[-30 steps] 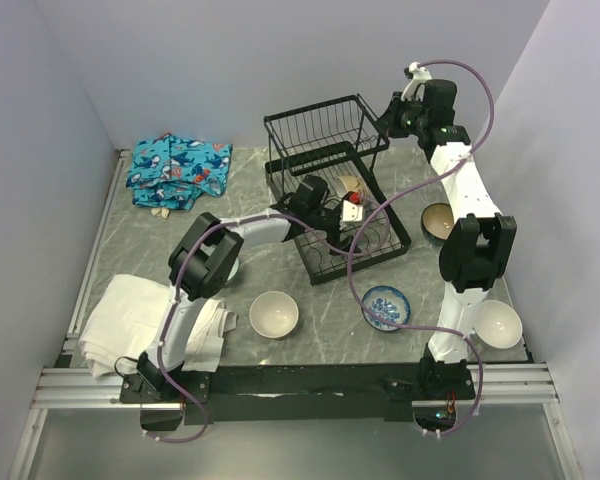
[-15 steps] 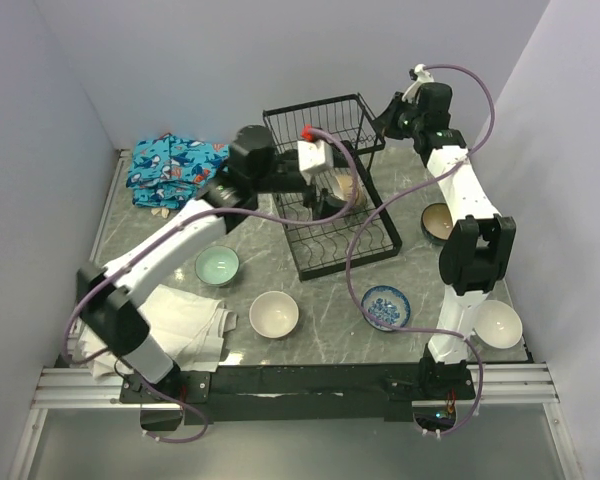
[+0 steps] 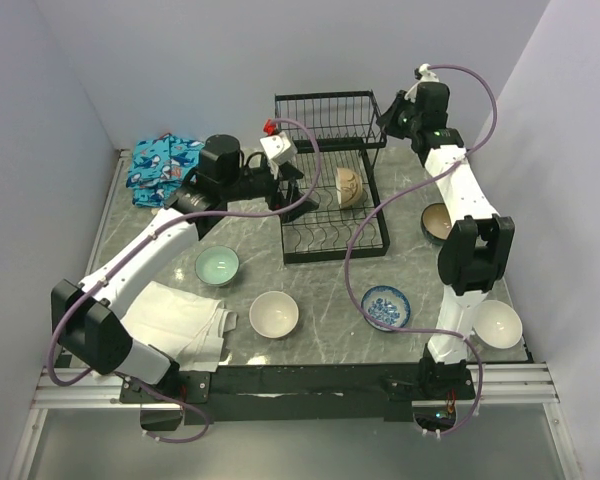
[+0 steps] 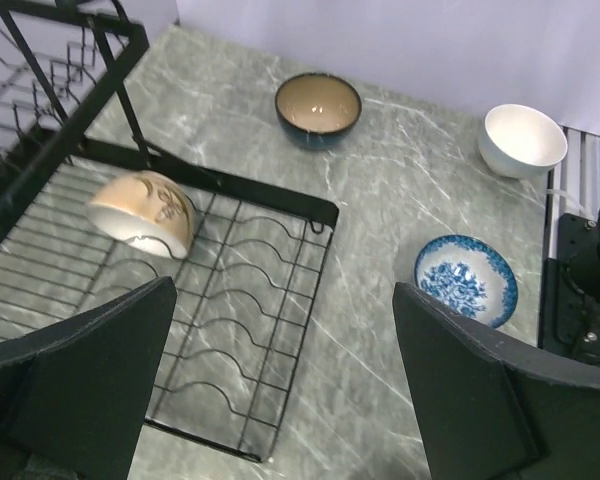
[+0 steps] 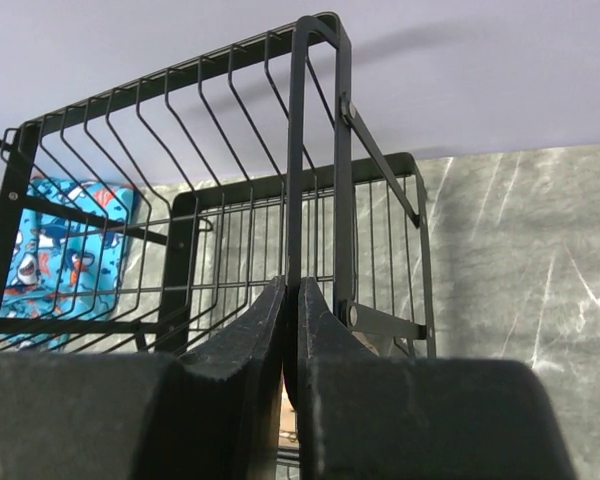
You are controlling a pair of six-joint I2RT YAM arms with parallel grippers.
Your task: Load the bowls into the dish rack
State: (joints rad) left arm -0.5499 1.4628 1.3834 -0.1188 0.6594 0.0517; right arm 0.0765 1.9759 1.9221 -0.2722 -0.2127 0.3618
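My left gripper is to move back from the rack (image 3: 332, 212) next and down onto the blue-and-white bowl's near rim (image 3: 388, 329), because that bowl is on the tabletop, outside the rack.
The black wire dish rack (image 3: 332, 212) stands mid-table with a cream bowl (image 3: 348, 187) lying on its side inside; the left wrist view shows that bowl (image 4: 145, 212) too. My left gripper (image 3: 288, 187) hangs open and empty over the rack's left part (image 4: 285, 300). My right gripper (image 3: 387, 117) is shut on the rack's upright corner wire (image 5: 292, 290). On the table lie a pale green bowl (image 3: 218, 266), a cream-white bowl (image 3: 274, 314), a blue-and-white bowl (image 3: 386, 306), a brown bowl (image 3: 438, 222) and a white bowl (image 3: 497, 324).
A blue patterned cloth (image 3: 175, 168) lies at the back left. A white towel (image 3: 165, 320) lies at the front left. Grey walls close in the back and both sides. A metal rail (image 3: 280, 385) runs along the near edge.
My left gripper has lifted out of the rack and drawn back to the left, leaving the cream bowl inside. The rack has swung round square and shifted toward the back wall.
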